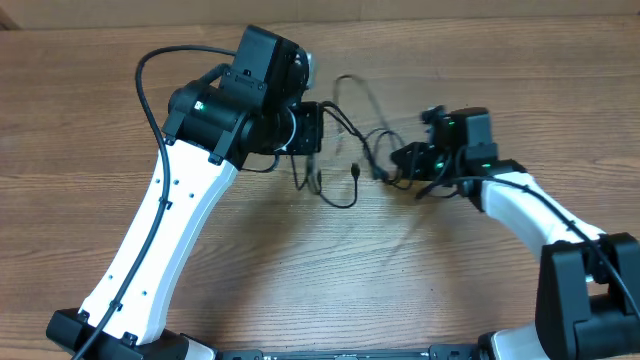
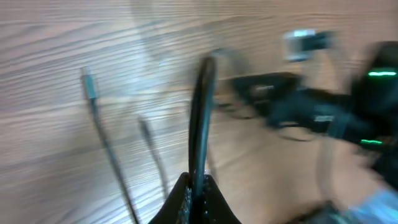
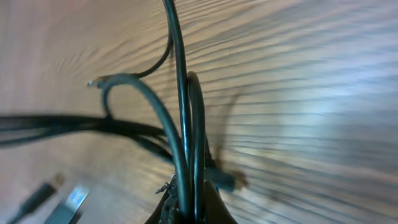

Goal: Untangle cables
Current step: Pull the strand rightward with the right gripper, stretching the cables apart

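Next I should draw my left gripper to the left in the overhead view to stretch the slack cord loops, then release, since open tabletop lies that way.
The cables (image 1: 352, 150) are thin black cords strung in loose loops between my two grippers over the wooden table, with plug ends hanging near the middle. My left gripper (image 1: 312, 128) is shut on at least two black cord (image 2: 202, 118) strands, which rise from the jaws (image 2: 198, 186) in the left wrist view. Two loose plug ends (image 2: 90, 84) hang to its left. My right gripper (image 1: 405, 158) is shut on two or three cord strands (image 3: 186, 124) that run up from its jaws (image 3: 189, 199) in the right wrist view.
The wooden table (image 1: 330, 270) lies under both arms. The left arm's white link (image 1: 170, 230) crosses the left side and the right arm's link (image 1: 530, 205) the right side. A thick arm wire (image 1: 145, 90) loops at the left.
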